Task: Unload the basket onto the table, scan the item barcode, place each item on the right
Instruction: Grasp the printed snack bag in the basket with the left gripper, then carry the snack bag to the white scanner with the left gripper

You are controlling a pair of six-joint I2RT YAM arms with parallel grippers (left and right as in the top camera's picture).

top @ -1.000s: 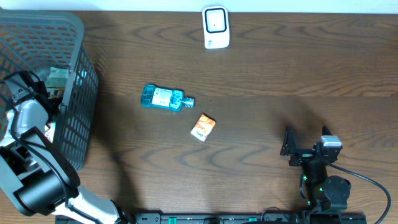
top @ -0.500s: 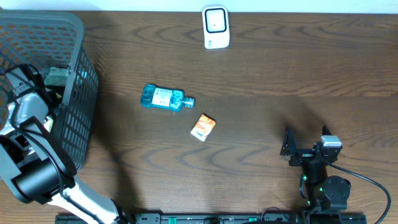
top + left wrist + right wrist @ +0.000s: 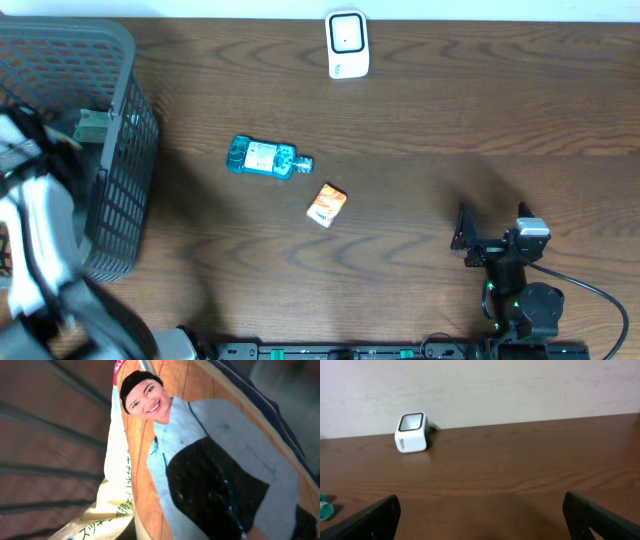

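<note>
Bare wood by the bottle's cap [image 3: 338, 163] is to the right of my left gripper in the overhead view, so I will move over the basket's side, lower and release the packet.
A snack packet [image 3: 210, 460], printed with a smiling person in an apron, fills the left wrist view and runs down to where the jaws sit. My left gripper is shut on it, with its fingers hidden behind the packet. The left arm [image 3: 45, 215] shows as a blur over the grey mesh basket [image 3: 125, 60]. The white barcode scanner [image 3: 347, 44] stands at the table's far edge, and it also shows far ahead to the left as the scanner [image 3: 411, 433]. My right gripper [image 3: 495, 228] rests near the front right, and its jaws [image 3: 480, 510] stand open and empty.
A teal bottle [image 3: 265, 157] and a small orange packet [image 3: 326, 204] lie mid-table. A green box [image 3: 92, 125] sits inside the basket near its right wall. Bare wood lies between the right gripper and the scanner.
My left gripper closed inside the basket, and the left arm has since moved straight up, blurring. The right arm and the table items have not moved.
</note>
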